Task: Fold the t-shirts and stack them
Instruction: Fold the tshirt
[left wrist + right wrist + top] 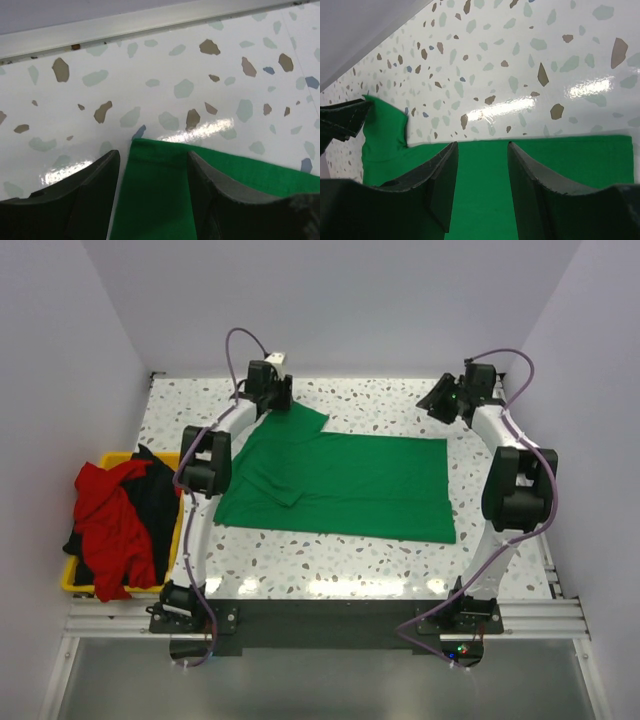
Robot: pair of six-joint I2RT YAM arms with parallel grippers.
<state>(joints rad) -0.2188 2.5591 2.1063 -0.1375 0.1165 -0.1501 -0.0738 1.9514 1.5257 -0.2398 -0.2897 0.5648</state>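
Observation:
My left gripper holds low and nearly in place next and closes its fingers on the sleeve's far corner [291, 408] [150, 153], because the cloth already lies between its open fingers.
A bright green t-shirt [340, 485] lies spread flat on the speckled table, with one sleeve [298, 422] pointing to the far left. My left gripper [276, 396] is open and low at that sleeve's far end. In the left wrist view the sleeve corner [155, 190] lies between the open fingers [100, 185]. My right gripper [447, 402] is open near the shirt's far right corner. In the right wrist view the shirt's far edge [480, 200] lies between its fingers [442, 185]. A red t-shirt [110, 515] and a black t-shirt [158, 495] lie crumpled at the left.
The red and black shirts fill a yellow bin [72, 578] at the table's left edge. Walls close in the table at the back and sides, with a rail [125, 22] along the front. The left gripper's fingertip [345, 120] shows in the right wrist view.

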